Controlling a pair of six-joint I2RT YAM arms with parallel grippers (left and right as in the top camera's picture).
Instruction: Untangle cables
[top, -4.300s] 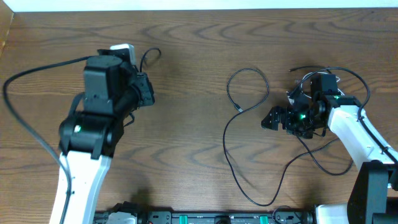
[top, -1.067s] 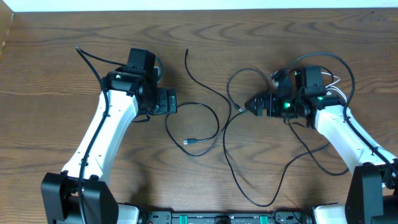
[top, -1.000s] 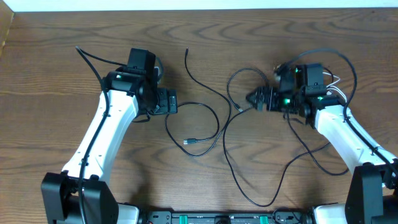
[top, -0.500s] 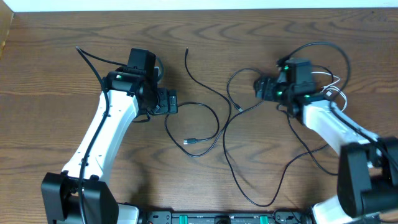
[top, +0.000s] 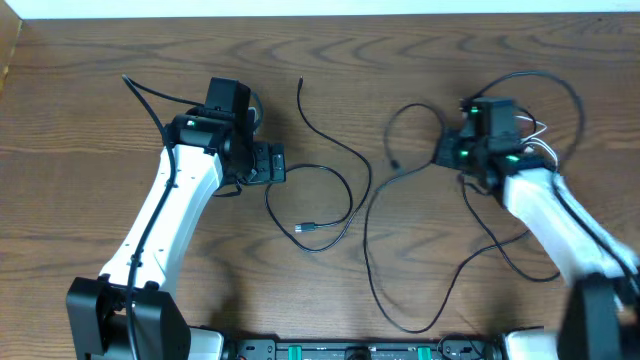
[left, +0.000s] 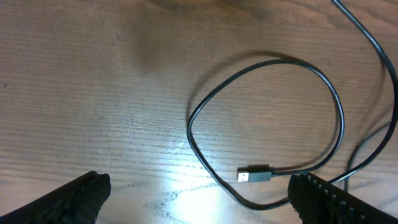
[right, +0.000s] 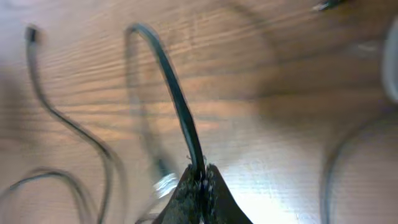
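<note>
My right gripper draws back toward the front rail and down by the black cord curves next, since the held cable still loops beside the mid-table cable.
One black cable lies in a loop at mid-table, with its USB plug beside it. The left wrist view shows that loop and the plug lying flat. My left gripper hovers open just left of the loop and holds nothing. A second, longer black cable runs from a loop near the right arm down toward the front edge. My right gripper is shut on this cable, which rises from between the fingertips. A thin white cord lies behind the right arm.
Thick black cords fixed to the arms trail behind the left arm and arch over the right arm. More black cord curves lie under the right forearm. A rail lines the table's front edge.
My right gripper went from open to shut on the long cable's loop and moved right, dragging the loop with it. The left arm moved down and its gripper opened, and the middle cable now lies on the table.
</note>
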